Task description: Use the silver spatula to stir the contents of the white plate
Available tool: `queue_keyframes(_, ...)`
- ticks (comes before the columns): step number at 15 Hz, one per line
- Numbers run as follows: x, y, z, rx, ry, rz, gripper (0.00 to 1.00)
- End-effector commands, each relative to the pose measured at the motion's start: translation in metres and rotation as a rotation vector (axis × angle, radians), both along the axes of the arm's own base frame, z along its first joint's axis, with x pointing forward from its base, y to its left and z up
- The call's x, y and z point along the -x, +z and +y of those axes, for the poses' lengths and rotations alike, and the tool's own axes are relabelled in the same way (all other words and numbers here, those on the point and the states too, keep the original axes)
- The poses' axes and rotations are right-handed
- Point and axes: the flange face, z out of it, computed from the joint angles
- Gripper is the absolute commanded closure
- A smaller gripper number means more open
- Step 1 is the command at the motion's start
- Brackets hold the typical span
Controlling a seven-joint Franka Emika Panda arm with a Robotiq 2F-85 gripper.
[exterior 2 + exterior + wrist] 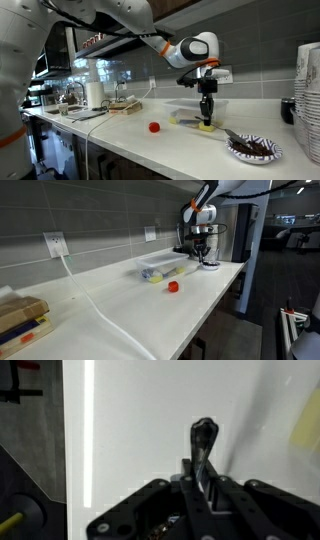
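Note:
I'll next tilt and lower my gripper slightly, still above the tabletop beside the plate, and release the silver spatula (204, 435), as its blade reaches the plate.
In the wrist view my gripper (203, 468) is shut on the silver spatula (204, 435), whose slender rounded end sticks out past the fingers over the white counter. In both exterior views the gripper (203, 252) (207, 112) points straight down, close above the counter. The white plate (256, 160), a small round dish with dark contents, lies to the right of the gripper and apart from it. It also appears as a pale disc (211, 265) just below the gripper at the counter's far end.
A clear plastic container (158, 267) (187, 121) with yellow pieces lies beside the gripper. A red cap-like object (173, 286) (154, 127) lies further along the counter. A tall stack of white cups (308, 100) stands beyond the plate. A white cable (85, 295) trails across the counter.

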Motion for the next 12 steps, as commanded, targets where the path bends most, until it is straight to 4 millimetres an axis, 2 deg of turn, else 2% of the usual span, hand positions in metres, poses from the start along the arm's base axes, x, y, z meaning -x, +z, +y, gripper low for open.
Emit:
queue_keyframes(1,0.01,0.006,0.027,0.08,0.047,0.002,0.97)
queue_keyframes(6,0.006,0.007,0.041,0.165,0.063,-0.017,0.97)
queue_keyframes(12,0.012,-0.007,0.037,0.244,0.024,-0.009,0.97)
